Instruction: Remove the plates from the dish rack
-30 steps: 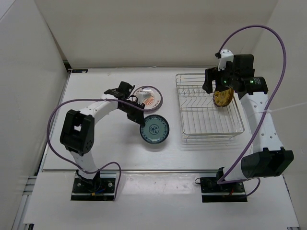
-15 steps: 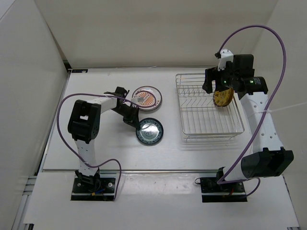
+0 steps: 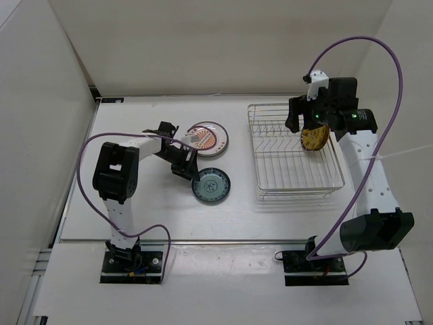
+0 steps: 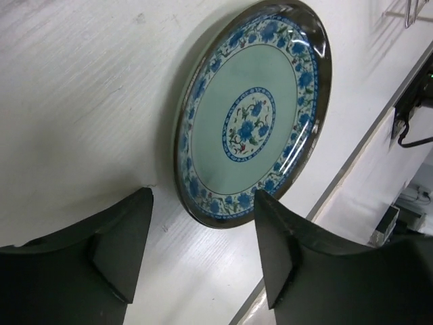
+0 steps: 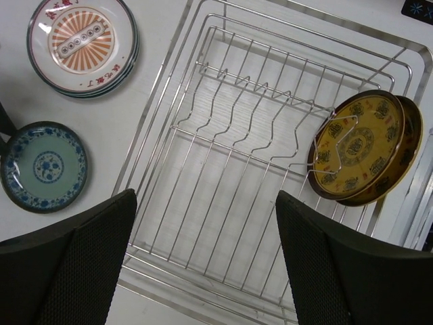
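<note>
Next, my right gripper shifts toward the right in the top view and lowers over the upper rim (image 3: 325,137) (image 5: 396,162) of one golden-yellow plate, since this rim stands clear of the dish rack's wires.
A teal plate (image 3: 210,185) (image 4: 254,115) (image 5: 44,166) with blue flowers lies flat on the table, left of the dish rack (image 3: 293,150) (image 5: 230,162). My left gripper (image 3: 184,169) (image 4: 203,254) stands open just beside its rim, nothing between the fingers. An orange-centred plate (image 3: 208,139) (image 5: 82,44) tops a small stack further back. Two golden-yellow plates (image 3: 315,137) (image 5: 365,149) lean upright at the rack's right end. My right gripper (image 3: 304,116) (image 5: 206,261) hovers open above the rack, holding nothing.
White walls close in the table at the back and both sides. A metal strip runs along the table's near edge (image 3: 223,238). Purple cables loop from both arms.
The left gripper carried the teal plate down and laid it flat on the table, then opened and let go of it. The right arm has not moved.
</note>
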